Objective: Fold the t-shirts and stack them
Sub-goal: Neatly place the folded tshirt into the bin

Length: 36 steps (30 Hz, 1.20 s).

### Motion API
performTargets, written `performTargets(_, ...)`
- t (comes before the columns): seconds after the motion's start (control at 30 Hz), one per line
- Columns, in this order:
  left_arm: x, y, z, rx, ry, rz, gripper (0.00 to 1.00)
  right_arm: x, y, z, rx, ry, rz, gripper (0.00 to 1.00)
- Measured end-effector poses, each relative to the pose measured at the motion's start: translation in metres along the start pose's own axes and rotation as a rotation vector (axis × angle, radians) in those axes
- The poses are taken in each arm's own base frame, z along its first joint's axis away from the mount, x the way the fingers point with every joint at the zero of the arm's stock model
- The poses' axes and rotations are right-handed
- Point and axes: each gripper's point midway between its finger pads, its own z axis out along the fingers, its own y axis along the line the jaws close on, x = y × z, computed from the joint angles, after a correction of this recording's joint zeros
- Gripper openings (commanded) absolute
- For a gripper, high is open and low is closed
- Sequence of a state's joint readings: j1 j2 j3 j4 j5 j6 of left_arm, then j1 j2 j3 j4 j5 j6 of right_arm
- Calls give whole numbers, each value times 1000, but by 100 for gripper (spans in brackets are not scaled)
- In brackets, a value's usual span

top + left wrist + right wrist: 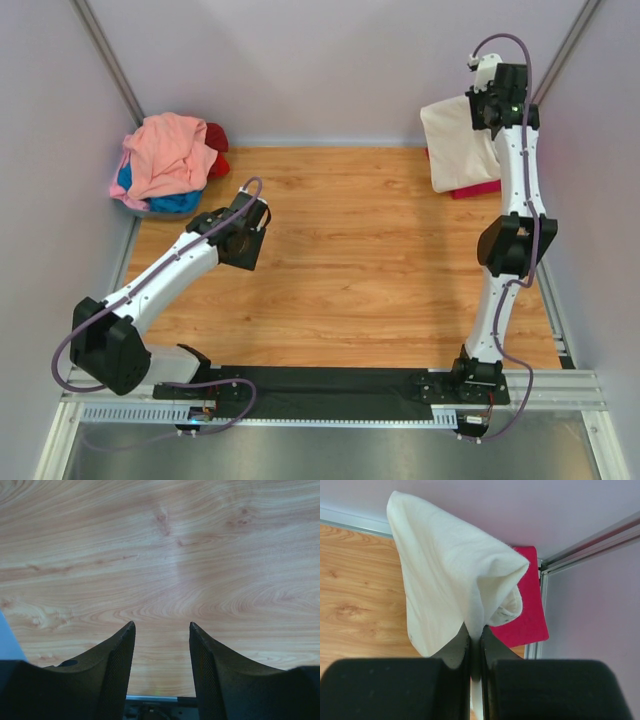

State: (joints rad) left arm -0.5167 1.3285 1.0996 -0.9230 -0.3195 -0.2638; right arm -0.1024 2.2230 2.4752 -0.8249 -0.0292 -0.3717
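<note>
My right gripper will next move down over the magenta t-shirt, shifting slightly toward the corner post.
My right gripper point(487, 108) is shut on the folded cream-white t-shirt point(458, 144) and holds it in the air at the far right corner, over the folded magenta t-shirt point(476, 187) on the table. In the right wrist view the cream-white t-shirt point(450, 580) is pinched in my right gripper point(475, 637), with the magenta t-shirt point(526, 615) beneath. My left gripper point(240, 240) is open and empty above bare wood; the left wrist view shows the left gripper point(162, 627) with its jaws apart. A crumpled pile at the far left holds the salmon-pink t-shirt point(165, 152), blue t-shirt point(172, 201) and red t-shirt point(216, 140).
The wooden table point(350, 260) is walled by pale panels at the left, back and right. A metal rail point(330, 410) runs along the near edge by the arm bases. A corner post point(590, 545) stands close to the right gripper.
</note>
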Motion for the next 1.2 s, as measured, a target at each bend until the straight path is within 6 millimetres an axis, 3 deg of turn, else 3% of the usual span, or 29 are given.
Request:
performTargets(0.2,1,-1,1,3,7,3,54,5,-12,8,-6,-10,15,0)
performTargets(0.53,2,-5,3,20,19,6,54,45,-25,60,14,35,22,0)
performTargets(0.83,3,-5,3,23,21,7,54,36,-60,91,170,-66,-12,0)
performTargets(0.87,3,-5,3,23,22,7,54,37,-67,98,191,-88,-7,4)
performTargets(0.9,3,-5,3,22,22,7,54,38,-73,105,213,-109,0,20)
performTargets(0.93,3,-5,3,22,22,7,54,40,-81,113,239,-134,11,99)
performTargets(1.07,3,-5,3,21,22,7,54,70,-112,148,379,-170,71,100)
performTargets(1.2,3,-5,3,20,22,7,54,112,-124,166,461,-123,149,100)
